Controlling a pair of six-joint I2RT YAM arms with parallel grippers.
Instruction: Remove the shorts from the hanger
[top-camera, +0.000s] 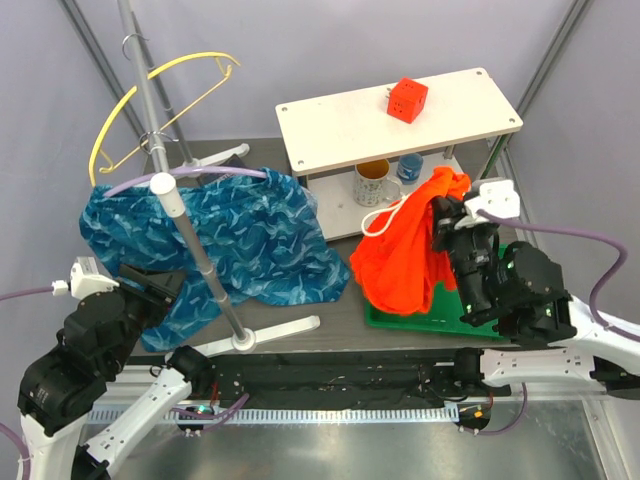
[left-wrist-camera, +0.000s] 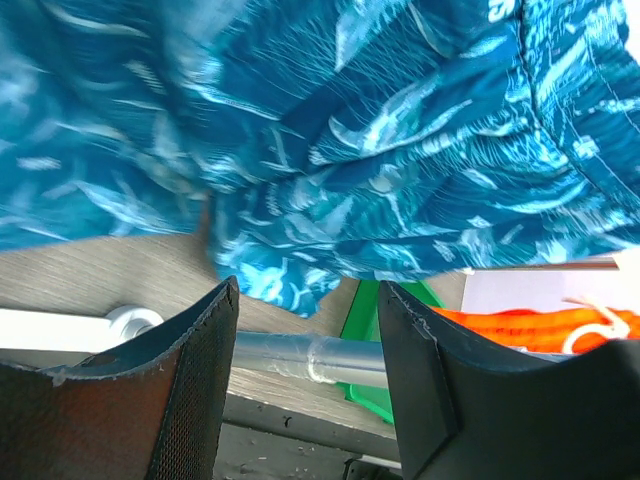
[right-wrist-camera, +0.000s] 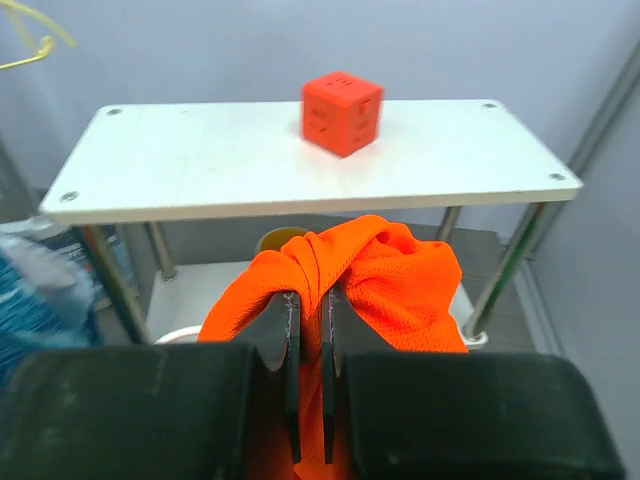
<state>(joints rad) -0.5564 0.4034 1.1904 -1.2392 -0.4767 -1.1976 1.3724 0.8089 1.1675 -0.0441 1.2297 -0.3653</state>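
The green tray (top-camera: 400, 322) is below my right gripper. My right gripper needs to lower the fold of orange shorts (top-camera: 400, 255) down onto it and release it there.
The blue-teal wavy-pattern shorts (top-camera: 235, 230) hang on the stand's pole (top-camera: 195, 240), with a purple hanger bar (top-camera: 200, 172) along their top edge. They fill the top of the left wrist view (left-wrist-camera: 350, 150). My left gripper (top-camera: 160, 283) is open and empty just below their lower left edge (left-wrist-camera: 305, 300). My right gripper (top-camera: 448, 218) is shut on a fold of the bright orange shorts (top-camera: 400, 255), held up above a green tray (top-camera: 400, 322). The white drawstring (top-camera: 382, 218) dangles. In the right wrist view the orange cloth (right-wrist-camera: 400, 280) bunches around the gripper (right-wrist-camera: 312, 300).
An empty yellow hanger (top-camera: 150, 90) hangs high on the pole. The stand's white base (top-camera: 250, 338) lies at the near table edge. A white shelf (top-camera: 400, 125) at the back carries a red cube (top-camera: 408, 100), with a mug (top-camera: 372, 183) and a blue cup (top-camera: 410, 168) under it.
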